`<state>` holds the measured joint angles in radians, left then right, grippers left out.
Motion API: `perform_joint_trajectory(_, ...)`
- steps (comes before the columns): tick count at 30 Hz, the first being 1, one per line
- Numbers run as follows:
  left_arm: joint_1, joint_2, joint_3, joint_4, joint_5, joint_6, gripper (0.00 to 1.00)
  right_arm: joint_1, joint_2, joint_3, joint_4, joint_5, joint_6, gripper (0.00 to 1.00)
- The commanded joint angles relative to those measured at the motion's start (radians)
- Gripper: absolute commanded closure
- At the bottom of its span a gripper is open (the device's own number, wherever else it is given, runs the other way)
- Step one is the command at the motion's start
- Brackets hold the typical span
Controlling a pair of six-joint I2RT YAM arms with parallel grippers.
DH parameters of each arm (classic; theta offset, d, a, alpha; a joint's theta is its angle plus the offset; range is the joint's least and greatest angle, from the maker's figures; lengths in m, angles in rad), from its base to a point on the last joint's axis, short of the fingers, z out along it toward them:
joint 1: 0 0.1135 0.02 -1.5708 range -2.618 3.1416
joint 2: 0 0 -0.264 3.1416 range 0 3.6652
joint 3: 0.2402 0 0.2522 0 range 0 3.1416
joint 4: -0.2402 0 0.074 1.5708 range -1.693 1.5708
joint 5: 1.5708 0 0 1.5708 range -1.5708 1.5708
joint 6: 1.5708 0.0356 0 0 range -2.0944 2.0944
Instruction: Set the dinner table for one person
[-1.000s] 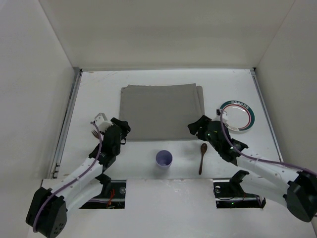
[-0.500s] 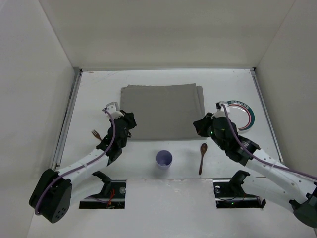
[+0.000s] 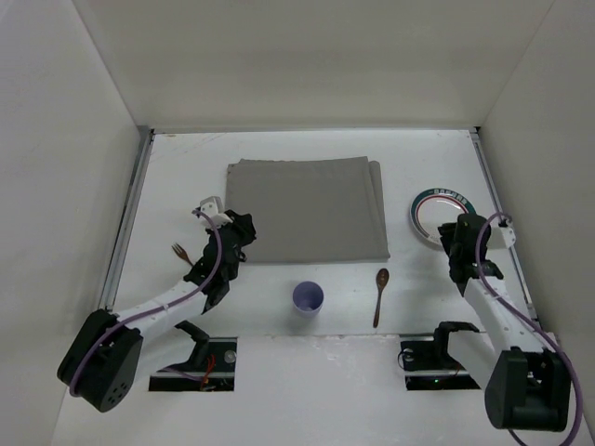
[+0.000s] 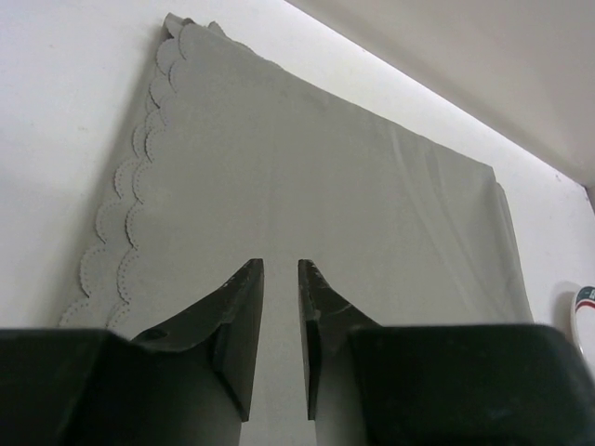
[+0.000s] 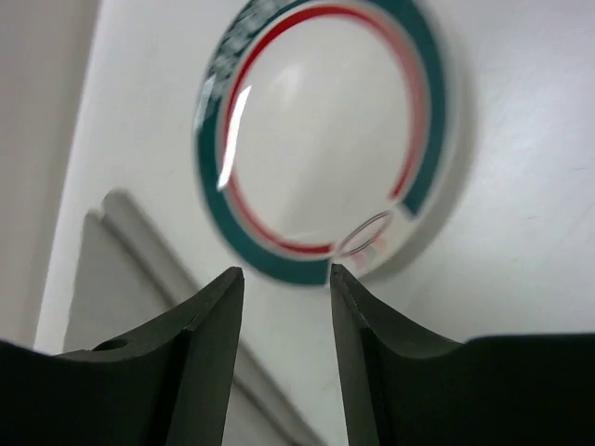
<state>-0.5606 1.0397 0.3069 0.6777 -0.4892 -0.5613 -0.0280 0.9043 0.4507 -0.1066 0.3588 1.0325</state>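
My open right gripper comes down toward the right in its wrist view next, onto the plate's rim [image 5: 427, 195] beside the printed squiggle. The plate [image 5: 325, 130] is still off the mat.
The white dinner table [image 3: 186, 167] holds a grey placemat [image 3: 307, 209] at its middle. A white plate with a teal and red rim [image 3: 429, 206] lies to the mat's right. My left gripper [image 3: 244, 228] hovers over the mat's near left corner; in the left wrist view [image 4: 279, 265] its jaws stand narrowly apart and empty over the mat [image 4: 325, 186]. My right gripper [image 3: 453, 234] is at the plate's near edge, open and empty [image 5: 286, 271], with the plate [image 5: 325, 130] just beyond its tips.
A purple cup [image 3: 309, 297] stands near the front edge. A wooden spoon [image 3: 379, 295] lies to its right. A fork [image 3: 180, 252] lies left of the left arm. Metal rails [image 3: 130, 214] run along the table's sides. The mat's edge shows in the right wrist view [image 5: 102, 279].
My right gripper swung right from the mat's near right corner to the plate's near edge. My left gripper moved right to the mat's near left corner, then stayed.
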Motion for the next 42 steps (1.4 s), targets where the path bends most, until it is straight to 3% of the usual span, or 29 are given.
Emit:
perform_joint_trajectory(1, 0.012, 0.035, -0.014, 0.092, -0.015, -0.017, 0.77, -0.095, 0.03, -0.029, 0.067, 0.052, 0.067, 0.51)
perform_joint_trajectory(8, 0.057, 0.069, -0.022, 0.099, 0.0, -0.055, 0.59, -0.227, 0.175, -0.026, 0.126, 0.075, 0.09, 0.5)
perform_joint_trajectory(24, 0.064, 0.1, -0.012, 0.108, 0.063, -0.072, 0.56, -0.272, 0.387, -0.015, 0.294, -0.064, 0.078, 0.56)
perform_joint_trajectory(30, 0.078, 0.091, -0.017, 0.102, 0.063, -0.083, 0.56, -0.273, 0.447, -0.001, 0.341, -0.099, 0.109, 0.68)
perform_joint_trajectory(35, 0.084, 0.077, -0.022, 0.099, 0.063, -0.084, 0.56, -0.29, 0.427, -0.021, 0.355, -0.118, 0.136, 0.92)
perform_joint_trajectory(42, 0.086, 0.082, -0.022, 0.099, 0.064, -0.089, 0.56, -0.226, 0.176, -0.053, 0.47, -0.101, 0.144, 0.95)
